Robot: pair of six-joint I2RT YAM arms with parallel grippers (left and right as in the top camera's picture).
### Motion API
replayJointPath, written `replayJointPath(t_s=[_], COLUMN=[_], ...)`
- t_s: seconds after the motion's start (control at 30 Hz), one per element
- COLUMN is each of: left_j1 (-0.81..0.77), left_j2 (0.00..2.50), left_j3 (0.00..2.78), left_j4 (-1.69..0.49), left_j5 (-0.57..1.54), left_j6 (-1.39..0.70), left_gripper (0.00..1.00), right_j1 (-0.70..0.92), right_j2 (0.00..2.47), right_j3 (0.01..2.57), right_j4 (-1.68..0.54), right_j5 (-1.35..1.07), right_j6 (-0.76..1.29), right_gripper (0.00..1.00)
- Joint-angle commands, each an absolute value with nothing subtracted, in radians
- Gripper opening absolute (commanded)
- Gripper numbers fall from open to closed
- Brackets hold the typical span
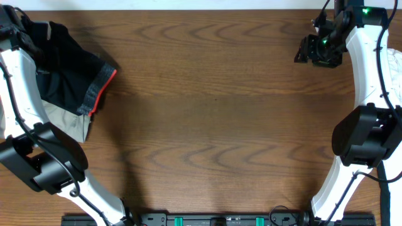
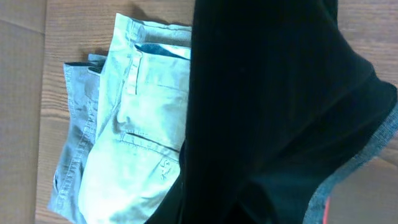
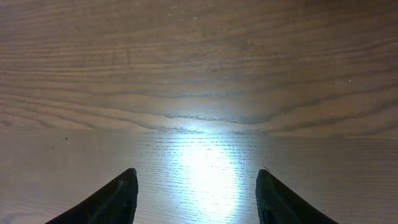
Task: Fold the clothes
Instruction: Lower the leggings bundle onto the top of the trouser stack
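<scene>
The robot's left hand is to carry the upper end of the pants to the left in the wrist view next, then release it over the khaki trousers.
The black pants (image 1: 66, 66) lie bunched at the table's far left, their grey waistband edged in red-orange (image 1: 102, 88) pointing right. In the left wrist view the black pants (image 2: 273, 106) fill the right half and hide the jaws. My left gripper (image 1: 14, 25) is at the top left corner, against the black fabric; its fingers do not show. My right gripper (image 1: 311, 50) hovers at the far right over bare wood. It is open (image 3: 196, 174), with nothing between its fingers.
Tan khaki trousers (image 1: 66, 122) lie folded under the black pants, also seen as pale trousers (image 2: 143, 124) in the left wrist view, on top of a blue-grey garment (image 2: 74, 124). The wooden table (image 1: 213, 125) stretches between the arms.
</scene>
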State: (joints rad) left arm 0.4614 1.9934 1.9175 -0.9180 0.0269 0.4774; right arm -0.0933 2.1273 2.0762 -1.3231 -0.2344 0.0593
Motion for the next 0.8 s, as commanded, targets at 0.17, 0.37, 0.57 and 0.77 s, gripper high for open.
replayJointPath(t_s=[0.17,0.37,0.57,0.77], left_j1=[0.524,0.569,0.584,0.605], left_j2=[2.007,2.007,2.012,2.034], left_j3=[1.952,1.952,1.951,1.939], left_j4=[-0.854,-0.85,-0.844,-0.808], left_j5=[0.038,0.08,0.123,0.123], left_j6=[0.484,0.448,0.448,0.448], left_gripper=[0.12,0.17,0.22,0.22], right_j1=[-0.086,-0.086,-0.086,-0.086], right_j2=[2.132,2.132,2.132,2.132], right_j3=[2.073,2.073,2.073,2.073], right_j4=[-1.328,-1.328,-1.328,-1.329], right_j5=[-0.232,-0.231,-0.231,-0.231], right_j6=[0.043,0.043,0.043,0.043], right_gripper=[0.59,0.59,0.59,0.59])
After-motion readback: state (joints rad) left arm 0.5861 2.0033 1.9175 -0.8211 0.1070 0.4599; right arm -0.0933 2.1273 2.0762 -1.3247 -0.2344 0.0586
